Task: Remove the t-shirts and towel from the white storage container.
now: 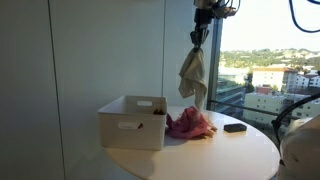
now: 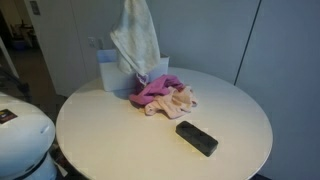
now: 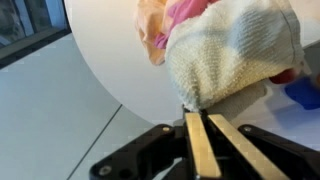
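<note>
The cream-white towel hangs high and clear of the container. My gripper should next lower over the pink and peach heap beside the container and open to release it.
My gripper is shut on a cream-white towel and holds it high above the round table, hanging free. The towel also shows in an exterior view and fills the wrist view just past my fingertips. The white storage container stands on the table, and shows in an exterior view behind the towel. A pink and peach heap of t-shirts lies on the table beside the container, seen too in an exterior view and in the wrist view.
A small black rectangular object lies on the round white table near its edge, also in an exterior view. A window with a city view is behind the table. A white robot part is at the lower left.
</note>
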Robot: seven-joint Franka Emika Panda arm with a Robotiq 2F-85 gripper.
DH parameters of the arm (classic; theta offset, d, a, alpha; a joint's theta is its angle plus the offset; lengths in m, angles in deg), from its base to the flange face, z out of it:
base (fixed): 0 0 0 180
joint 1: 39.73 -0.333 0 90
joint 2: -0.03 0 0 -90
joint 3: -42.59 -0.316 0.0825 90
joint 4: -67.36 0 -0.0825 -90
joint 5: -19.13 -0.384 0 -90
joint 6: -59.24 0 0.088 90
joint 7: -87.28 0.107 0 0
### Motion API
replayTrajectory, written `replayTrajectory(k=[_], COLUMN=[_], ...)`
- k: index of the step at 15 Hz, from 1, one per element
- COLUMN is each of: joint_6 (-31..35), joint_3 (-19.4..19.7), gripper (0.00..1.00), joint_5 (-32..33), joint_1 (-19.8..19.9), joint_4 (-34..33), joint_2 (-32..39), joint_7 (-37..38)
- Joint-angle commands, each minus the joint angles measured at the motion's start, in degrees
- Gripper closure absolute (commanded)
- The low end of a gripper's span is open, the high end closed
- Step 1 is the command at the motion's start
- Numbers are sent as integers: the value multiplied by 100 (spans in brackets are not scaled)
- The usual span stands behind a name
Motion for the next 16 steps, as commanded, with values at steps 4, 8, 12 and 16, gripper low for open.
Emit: replayTrajectory(k=[4,8,12,16], joint_6=[2048,3135,3236,3076], joint_3=[9,-65,-313,-282], gripper=[94,95,95,58], joint_5=[420,-6,544,746], joint_1=[592,608,927,835], joint_4=[1537,1943,1803,1587], joint_2=[195,1322,2168,2485], joint_7=[1801,2404,3698,4176])
